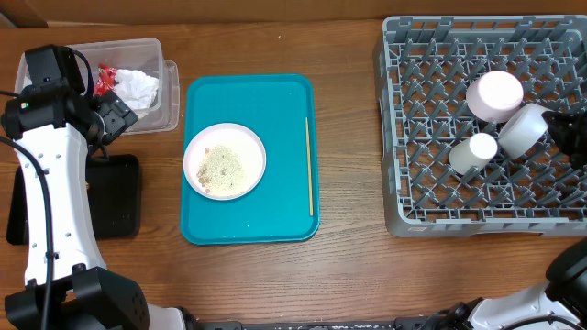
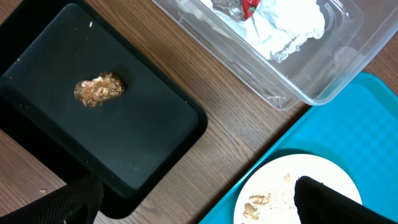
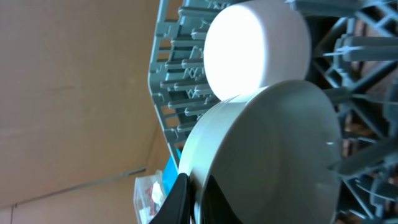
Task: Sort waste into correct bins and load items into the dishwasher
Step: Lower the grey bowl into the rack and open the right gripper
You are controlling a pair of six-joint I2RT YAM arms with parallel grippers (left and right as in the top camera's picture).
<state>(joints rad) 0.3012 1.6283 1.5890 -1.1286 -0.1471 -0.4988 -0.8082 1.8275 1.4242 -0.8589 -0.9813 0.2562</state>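
The right gripper needs to lower the white bowl and tip it with its opening down onto the dishwasher rack's wires beside the white cups, since the bowl still leans on its side.
A white plate (image 1: 225, 160) with food crumbs lies on a teal tray (image 1: 284, 110), beside a thin wooden stick (image 1: 309, 165). My left gripper (image 1: 115, 115) is open and empty. In the left wrist view it (image 2: 199, 208) hovers over bare wood between the black bin (image 2: 143, 124) and the plate (image 2: 280, 186). My right gripper (image 1: 561, 128) is shut on the rim of a white bowl (image 1: 525, 130) inside the grey dishwasher rack (image 1: 394, 220). The right wrist view shows the fingers (image 3: 194, 202) pinching the bowl's (image 3: 273, 149) edge.
The black bin (image 1: 115, 197) holds one brown food scrap (image 2: 99, 88). A clear plastic bin (image 1: 163, 55) at the back left holds a white tissue (image 1: 139, 87) and a red wrapper (image 1: 105, 75). Two white cups (image 1: 494, 95) (image 1: 474, 151) stand in the rack.
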